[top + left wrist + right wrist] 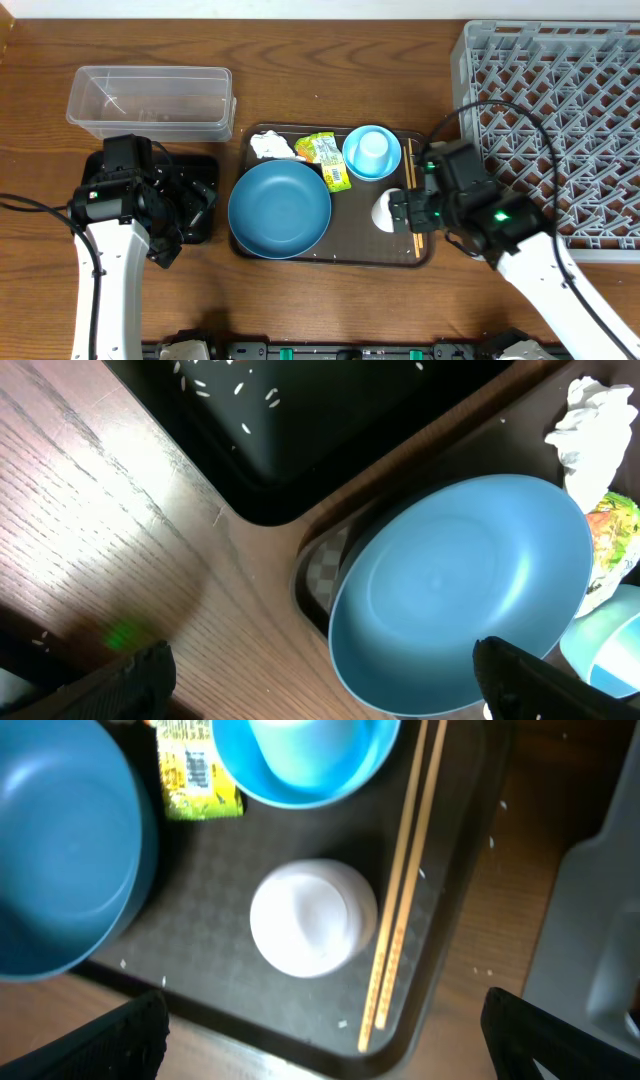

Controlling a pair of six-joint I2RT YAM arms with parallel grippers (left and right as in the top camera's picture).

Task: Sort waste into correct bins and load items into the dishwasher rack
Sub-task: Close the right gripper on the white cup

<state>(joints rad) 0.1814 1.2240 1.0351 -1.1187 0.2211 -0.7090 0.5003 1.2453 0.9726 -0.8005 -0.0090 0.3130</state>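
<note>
My right gripper, now open, goes down next onto the whitish cup (312, 918), a finger passing down each side, and closes. The cup sits uncovered below it.
The dark-blue plate (280, 208) (460, 590) lies on the brown serving tray (335, 250) beside the crumpled tissue (272, 147) (590, 430) and the green-and-yellow wrapper (327, 158) (195, 775). The light-blue cup (373, 150) sits in the light-blue bowl (352, 160) (305, 780). The whitish cup (312, 917) and the chopsticks (405, 890) lie at the tray's right. My left gripper (190, 205) (325, 680) is open and empty over the black tray (300, 430), which holds rice grains (230, 385). My right gripper (405, 210) (325, 1030) is open and empty above the whitish cup. The carrot is out of view.
The clear tub (150, 100) stands at the back left, behind the black tray (205, 165). The grey dishwasher rack (560, 120) fills the right side, its edge also in the right wrist view (590, 920). Bare wooden table lies along the front.
</note>
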